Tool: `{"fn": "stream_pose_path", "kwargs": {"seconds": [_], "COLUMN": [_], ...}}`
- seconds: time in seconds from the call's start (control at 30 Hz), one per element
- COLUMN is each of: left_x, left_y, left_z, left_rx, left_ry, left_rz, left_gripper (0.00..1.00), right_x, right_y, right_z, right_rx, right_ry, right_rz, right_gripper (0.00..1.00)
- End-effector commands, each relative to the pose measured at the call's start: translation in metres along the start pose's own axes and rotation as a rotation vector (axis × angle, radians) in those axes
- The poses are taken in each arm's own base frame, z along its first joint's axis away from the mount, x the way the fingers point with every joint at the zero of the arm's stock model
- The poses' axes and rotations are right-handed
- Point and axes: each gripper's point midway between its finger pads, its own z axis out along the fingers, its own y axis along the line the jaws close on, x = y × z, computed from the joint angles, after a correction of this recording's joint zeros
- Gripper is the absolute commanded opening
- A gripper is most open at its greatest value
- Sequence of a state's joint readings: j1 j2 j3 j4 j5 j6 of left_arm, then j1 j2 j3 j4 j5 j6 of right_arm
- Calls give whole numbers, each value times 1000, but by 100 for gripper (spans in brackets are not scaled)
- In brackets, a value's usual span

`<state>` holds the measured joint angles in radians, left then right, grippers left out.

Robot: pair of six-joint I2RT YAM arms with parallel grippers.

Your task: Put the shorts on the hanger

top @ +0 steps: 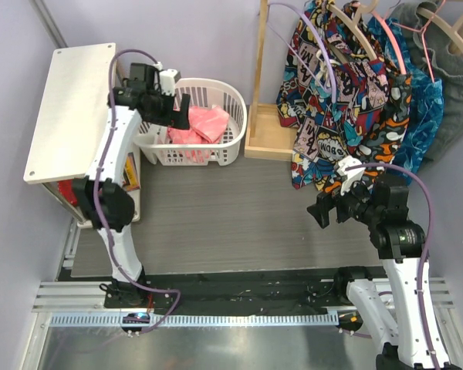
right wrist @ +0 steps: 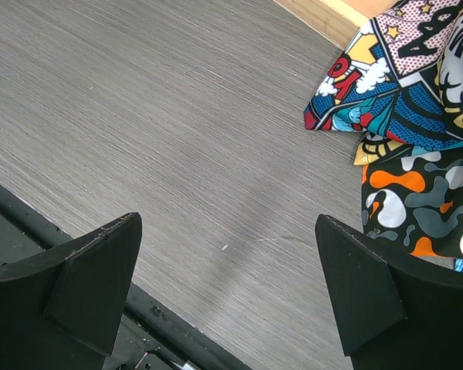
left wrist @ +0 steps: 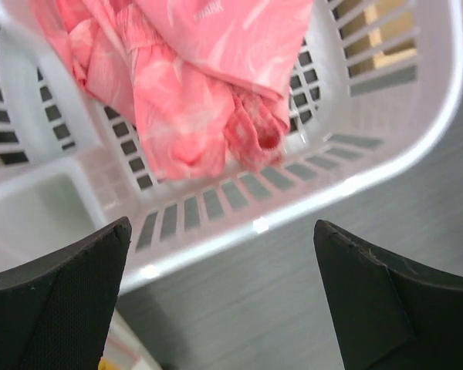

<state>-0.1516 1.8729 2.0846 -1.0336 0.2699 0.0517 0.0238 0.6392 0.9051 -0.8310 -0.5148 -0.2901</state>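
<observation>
My left gripper is above the near fold of the coral-pink shorts crumpled inside the basket. It should next go down past the basket rim onto that fold and close its fingers.
The coral-pink shorts lie crumpled inside a white laundry basket; in the left wrist view the shorts fill the basket's far part. My left gripper hovers at the basket's left rim, open and empty, with the shorts just beyond its fingertips. The thin lavender hanger hangs on the rack at the back right, in front of comic-print clothes. My right gripper is open and empty above the grey table, below that rack.
A wooden rack base stands right of the basket. Comic-print garments, a blue garment, a pink hanger and beige wooden hangers hang at the back right. A white shelf board is at left.
</observation>
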Motion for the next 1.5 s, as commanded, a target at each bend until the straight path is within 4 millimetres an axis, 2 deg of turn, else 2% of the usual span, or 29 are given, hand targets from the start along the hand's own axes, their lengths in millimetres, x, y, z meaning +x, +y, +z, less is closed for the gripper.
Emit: {"fn": "stream_pose_path", "kwargs": {"seconds": [0.0, 0.03, 0.13, 0.17, 0.23, 0.27, 0.33, 0.4, 0.43, 0.47, 0.53, 0.57, 0.63, 0.67, 0.73, 0.77, 0.8, 0.9, 0.93, 1.03, 1.07, 1.13, 1.17, 1.23, 1.27, 1.33, 1.37, 1.43, 1.47], "left_x": [-24, -15, -17, -8, -4, 8, 18, 34, 37, 38, 35, 30, 9, 1, -19, -34, -53, -78, -92, -108, -117, -125, -131, -141, -149, -157, -165, -170, -170], "left_y": [13, 16, 18, 25, 27, 33, 36, 41, 40, 40, 37, 34, 29, 27, 21, 18, 12, 1, -7, -26, -33, -53, -64, -91, -112, -135, -157, -178, -197], "left_z": [60, 89, 124, 143, 164, 181, 195, 210, 214, 215, 215, 212, 197, 189, 162, 148, 121, 82, 58, 22, -1, -23, -44, -71, -98, -126, -155, -184, -198], "left_rx": [-25, -29, -60, -80, -80, -93, -98, -103, -97, -94, -75, -67, -55, -50, -53, -55, -58, -50, -46, -22, -20, 2, 14, 52, 84, 129, 170, 206, 247], "left_ry": [-42, 0, 2, 29, 30, 60, 78, 116, 123, 124, 116, 107, 60, 46, 5, -32, -91, -176, -230, -298, -339, -383, -421, -482, -546, -618, -694, -766, -796], "left_rz": [29, 31, 83, 87, 98, 96, 102, 90, 87, 84, 79, 83, 93, 97, 103, 108, 120, 114, 120, 125, 133, 154, 167, 182, 202, 199, 220, 227, 234], "left_gripper": [100, 100, 100, 100, 100, 100, 99, 94, 91, 80, 70, 53, 35, 16, 1, 0, 0, 0, 0, 0, 0, 0, 0, 0, 0, 0, 0, 0, 0], "right_x": [-26, -25, -25, -24, -22, -22, -20, -19, -18, -18, -16, -16, -17, -18, -20, -21, -22, -24, -25, -27, -29, -32, -33, -36, -37, -38, -38, -40, -40], "right_y": [-4, -4, -6, -6, -7, -8, -9, -9, -10, -10, -11, -11, -10, -10, -8, -7, -6, -1, 0, 4, 5, 7, 7, 8, 9, 11, 12, 14, 15], "right_z": [-4, -4, -4, -4, -4, -3, -1, 0, 0, 0, 3, 3, 5, 5, 5, 4, 4, 3, 3, 0, -1, -4, -4, -6, -7, -8, -8, -8, -8], "right_rx": [12, 15, 20, 22, 25, 26, 25, 25, 26, 27, 24, 20, 11, 8, -1, -1, -6, -26, -31, -44, -48, -50, -51, -52, -55, -63, -67, -80, -84], "right_ry": [-64, -58, -46, -40, -29, -27, -21, -15, -12, -10, -2, -3, -5, -8, -15, -19, -24, -35, -41, -56, -61, -72, -72, -83, -85, -91, -93, -100, -103], "right_rz": [-25, -25, -26, -29, -25, -25, -22, -19, -21, -23, -19, -20, -15, -14, -14, -11, -9, -1, 1, 5, 5, 5, 5, 2, 0, 4, 4, 8, 10], "right_gripper": [100, 100, 100, 100, 100, 100, 100, 100, 100, 100, 100, 100, 100, 100, 100, 100, 100, 100, 100, 100, 100, 99, 100, 100, 100, 100, 100, 100, 100]}}
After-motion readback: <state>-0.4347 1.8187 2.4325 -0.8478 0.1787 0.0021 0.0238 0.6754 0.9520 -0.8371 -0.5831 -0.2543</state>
